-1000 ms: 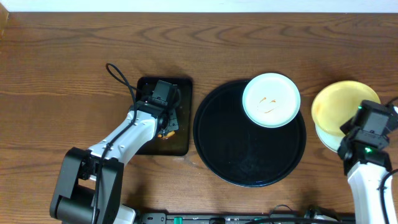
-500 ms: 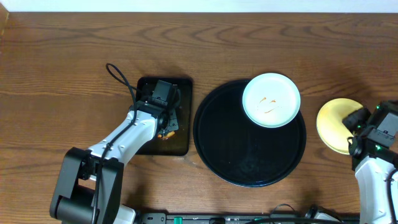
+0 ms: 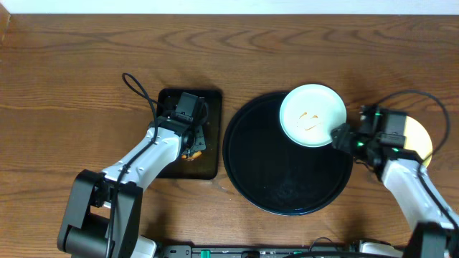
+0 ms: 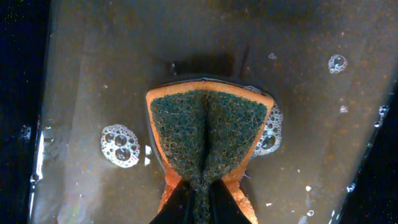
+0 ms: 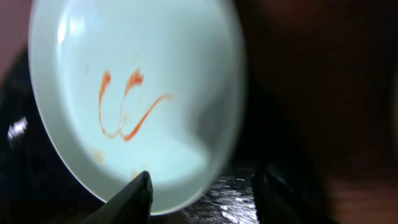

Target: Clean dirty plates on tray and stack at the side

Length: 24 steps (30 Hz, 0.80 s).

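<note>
Next, the right gripper lowers its fingers to its left in the overhead view, toward the plate's rim (image 3: pixel 338 130) (image 5: pixel 204 186) below, and closes clear of sauce.
A pale blue-white plate (image 3: pixel 313 115) with an orange sauce smear lies on the upper right of the round black tray (image 3: pixel 272 179). My right gripper (image 3: pixel 340 136) is open at the plate's right rim. In the right wrist view one finger overlaps the rim of the plate (image 5: pixel 137 93), and the other is over the tray (image 5: pixel 230 193). A pale yellow plate (image 3: pixel 422 140) lies right of the tray, mostly hidden by my right arm. A third plate does not show. My left gripper (image 3: pixel 192 145) is shut on an orange and green sponge (image 4: pixel 208 130).
The sponge is held in a small rectangular black tray (image 3: pixel 172 166) of soapy water (image 4: pixel 93 93), left of the round tray. A black cable (image 3: pixel 140 89) loops by my left arm. Wooden table all around.
My right arm has moved left from over the yellow plate to the right rim of the blue-white plate on the tray. The left arm and sponge have not moved.
</note>
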Motion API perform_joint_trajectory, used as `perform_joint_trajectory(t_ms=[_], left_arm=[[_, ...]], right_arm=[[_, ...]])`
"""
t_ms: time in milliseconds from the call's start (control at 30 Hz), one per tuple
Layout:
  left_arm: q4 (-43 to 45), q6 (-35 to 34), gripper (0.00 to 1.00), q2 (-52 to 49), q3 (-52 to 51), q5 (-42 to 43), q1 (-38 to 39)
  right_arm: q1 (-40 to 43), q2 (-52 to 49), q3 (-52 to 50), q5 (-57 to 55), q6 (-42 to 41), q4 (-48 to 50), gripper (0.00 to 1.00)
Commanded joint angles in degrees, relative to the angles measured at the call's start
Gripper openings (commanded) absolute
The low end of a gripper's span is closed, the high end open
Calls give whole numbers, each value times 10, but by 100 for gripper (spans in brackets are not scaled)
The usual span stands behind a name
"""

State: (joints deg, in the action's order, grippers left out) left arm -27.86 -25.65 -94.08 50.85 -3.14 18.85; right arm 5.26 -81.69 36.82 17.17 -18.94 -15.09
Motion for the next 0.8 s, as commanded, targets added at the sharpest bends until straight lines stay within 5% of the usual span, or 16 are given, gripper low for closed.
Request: perform_joint_trajectory(t_ms=[0, 167, 267, 400, 767], left_arm=[[-2, 3, 7, -4, -1, -5, -3], [-2, 3, 7, -4, -1, -5, -3], [-3, 3, 7, -4, -1, -5, -3], [-3, 3, 8, -4, -1, -5, -3], [-4, 19, 7, 63, 0, 26, 9]], right_arm=[[-36, -48, 9, 11, 5, 17, 45], [-60, -102, 9, 2, -19, 46, 36], [-63, -108, 9, 2, -25, 45, 15], [-70, -108, 9, 3, -24, 36, 6], [-147, -108, 9, 10, 4, 3, 1]])
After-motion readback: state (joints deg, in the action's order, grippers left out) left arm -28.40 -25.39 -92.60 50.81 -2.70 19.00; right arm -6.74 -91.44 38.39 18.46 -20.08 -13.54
